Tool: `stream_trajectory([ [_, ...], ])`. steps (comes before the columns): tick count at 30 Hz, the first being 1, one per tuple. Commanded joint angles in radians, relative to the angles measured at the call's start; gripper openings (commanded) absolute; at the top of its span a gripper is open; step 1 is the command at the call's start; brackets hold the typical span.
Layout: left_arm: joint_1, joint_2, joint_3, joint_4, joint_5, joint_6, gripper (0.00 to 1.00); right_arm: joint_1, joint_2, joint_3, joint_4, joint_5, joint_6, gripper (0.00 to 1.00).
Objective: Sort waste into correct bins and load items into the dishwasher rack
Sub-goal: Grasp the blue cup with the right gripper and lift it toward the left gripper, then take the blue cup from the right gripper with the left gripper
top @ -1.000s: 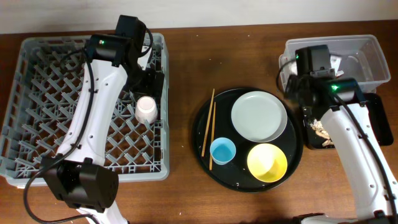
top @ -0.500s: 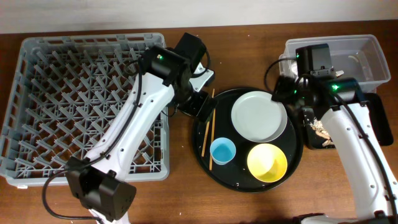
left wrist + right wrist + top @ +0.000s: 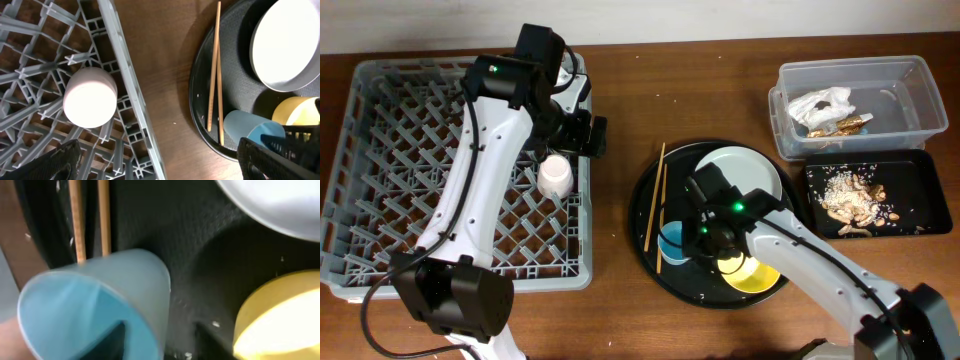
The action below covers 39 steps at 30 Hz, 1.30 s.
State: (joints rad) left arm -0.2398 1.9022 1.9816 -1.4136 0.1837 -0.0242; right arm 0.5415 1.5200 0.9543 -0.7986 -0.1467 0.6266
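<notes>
Next I will tilt my left gripper up to face my right gripper and close around the blue cup's closed end [image 3: 668, 243] [image 3: 234, 125], because those other fingers straddle its rim.
The pink cup [image 3: 554, 175] [image 3: 90, 96] stands mouth down among the pegs of the grey dishwasher rack [image 3: 400, 200]. My left gripper [image 3: 582, 135] [image 3: 160, 167] hangs open over the rack's right wall, holding nothing. On the round black tray [image 3: 710, 295] my right gripper [image 3: 695, 240] [image 3: 157, 340] straddles the blue cup's [image 3: 672, 245] [image 3: 100, 305] wall. One finger is inside and one outside, with a sliver of tray showing between. Chopsticks [image 3: 655, 195] [image 3: 216, 75], the white plate [image 3: 750, 170] and the yellow bowl [image 3: 765, 272] [image 3: 280, 320] lie on that tray.
At the back right a clear tub [image 3: 920, 70] holds white tissue [image 3: 820, 103] and a gold wrapper [image 3: 848, 123]. The shallow black tray [image 3: 875, 158] in front of it holds food scraps [image 3: 855, 200]. Bare wood separates rack and round tray.
My right arm has swung from the bins to the round tray, and its jaws have narrowed around the blue cup's wall. My left gripper moved from the tray's edge back over the rack.
</notes>
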Motion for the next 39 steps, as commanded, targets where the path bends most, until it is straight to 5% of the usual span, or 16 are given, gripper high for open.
stream_trajectory([
  [1, 0.002, 0.001, 0.014, -0.001, 0.004, -0.01, 0.99, 0.007, 0.035, -0.008, 0.007, 0.028, 0.031, 0.04],
  [5, 0.011, 0.001, 0.015, 0.0, 0.118, -0.004, 0.99, -0.033, -0.04, 0.072, -0.021, -0.01, 0.033, 0.04],
  [8, 0.072, 0.001, 0.015, 0.011, 0.454, 0.083, 0.99, -0.109, -0.161, 0.158, -0.01, -0.09, -0.013, 0.04],
  [11, 0.193, 0.001, 0.015, 0.045, 1.037, 0.237, 0.99, -0.259, -0.282, 0.175, 0.258, -0.369, -0.047, 0.04],
  [15, 0.242, 0.001, 0.015, 0.052, 1.389, 0.304, 0.99, -0.277, -0.213, 0.175, 0.722, -0.645, 0.014, 0.04],
  [27, 0.148, 0.001, 0.015, 0.053, 1.387, 0.288, 0.99, -0.214, -0.031, 0.176, 1.216, -0.809, 0.204, 0.04],
  [39, 0.149, 0.001, 0.015, 0.053, 1.261, 0.288, 0.99, -0.343, -0.032, 0.208, 1.241, -0.879, 0.265, 0.04],
])
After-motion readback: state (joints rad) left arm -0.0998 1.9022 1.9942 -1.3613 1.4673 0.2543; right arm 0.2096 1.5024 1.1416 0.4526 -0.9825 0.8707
